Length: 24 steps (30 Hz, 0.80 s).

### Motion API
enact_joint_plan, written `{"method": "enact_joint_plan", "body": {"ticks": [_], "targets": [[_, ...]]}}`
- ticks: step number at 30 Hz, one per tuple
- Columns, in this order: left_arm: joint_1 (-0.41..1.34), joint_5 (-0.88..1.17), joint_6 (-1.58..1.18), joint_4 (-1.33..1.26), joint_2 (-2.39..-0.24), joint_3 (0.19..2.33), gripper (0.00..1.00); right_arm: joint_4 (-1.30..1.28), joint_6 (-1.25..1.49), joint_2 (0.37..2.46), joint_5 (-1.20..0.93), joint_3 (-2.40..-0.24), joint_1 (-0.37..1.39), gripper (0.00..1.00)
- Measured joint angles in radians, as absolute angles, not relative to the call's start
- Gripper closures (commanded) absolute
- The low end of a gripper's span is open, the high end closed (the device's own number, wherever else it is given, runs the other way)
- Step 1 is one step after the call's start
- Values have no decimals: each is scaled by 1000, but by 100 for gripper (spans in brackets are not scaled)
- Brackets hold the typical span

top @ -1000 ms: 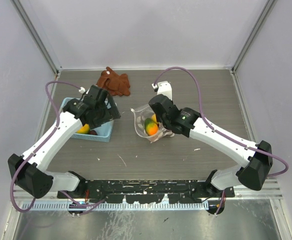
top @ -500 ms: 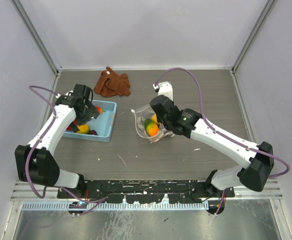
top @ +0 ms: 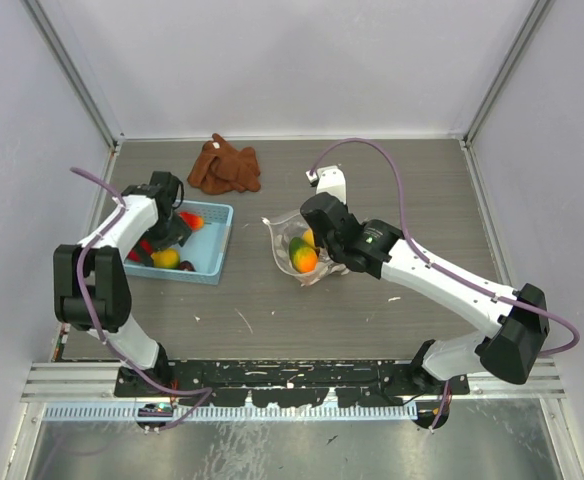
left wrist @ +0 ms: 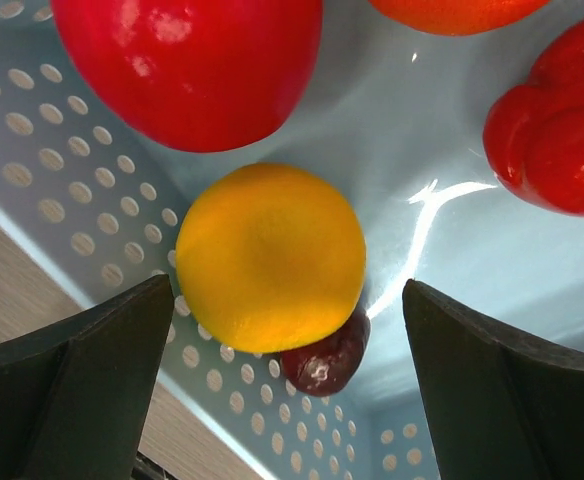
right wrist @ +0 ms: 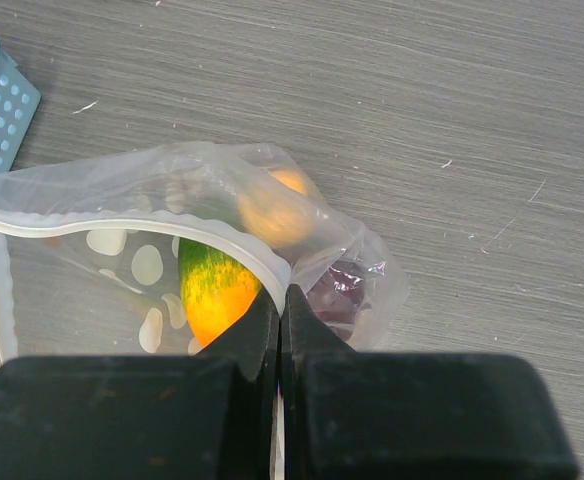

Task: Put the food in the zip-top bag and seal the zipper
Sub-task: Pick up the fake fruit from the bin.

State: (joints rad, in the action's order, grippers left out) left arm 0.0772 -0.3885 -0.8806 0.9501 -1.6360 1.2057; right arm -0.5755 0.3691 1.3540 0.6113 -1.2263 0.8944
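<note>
I should next lower my left gripper over the yellow fruit (top: 166,258) (left wrist: 271,258) and close it on opposite sides of the fruit.
My left gripper (top: 165,238) is open and low inside the light-blue basket (top: 212,258). In the left wrist view its fingers (left wrist: 82,380) flank a yellow fruit (left wrist: 270,257) with a dark purple piece (left wrist: 324,362) under it. A big red fruit (left wrist: 187,65), a red pepper (left wrist: 557,140) and an orange one (left wrist: 452,10) lie beyond. My right gripper (right wrist: 280,300) is shut on the zipper (right wrist: 122,228) of the zip-top bag (top: 294,250), holding its mouth open. Inside are a green-orange fruit (right wrist: 215,292), an orange fruit (right wrist: 277,215) and a dark purple one (right wrist: 337,292).
A brown cloth (top: 227,166) lies at the back, behind the basket. The grey side walls stand close to the table's left and right edges. The basket's dotted wall (left wrist: 62,140) is close beside my left finger.
My left arm has swung left and folded back, bringing its gripper down into the basket over the yellow fruit. The right gripper and the bag have not moved.
</note>
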Motion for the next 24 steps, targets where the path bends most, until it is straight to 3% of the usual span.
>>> {"method": "enact_joint_plan", "body": {"ticks": [16,24], "targets": [[72,-302,-847,878,-1761,1207,0,-575,369,1352,609,-1224,894,100],[72,-272,-844,854,-1774,1205,18,-575,369,1352,608,-1224,894,100]]}}
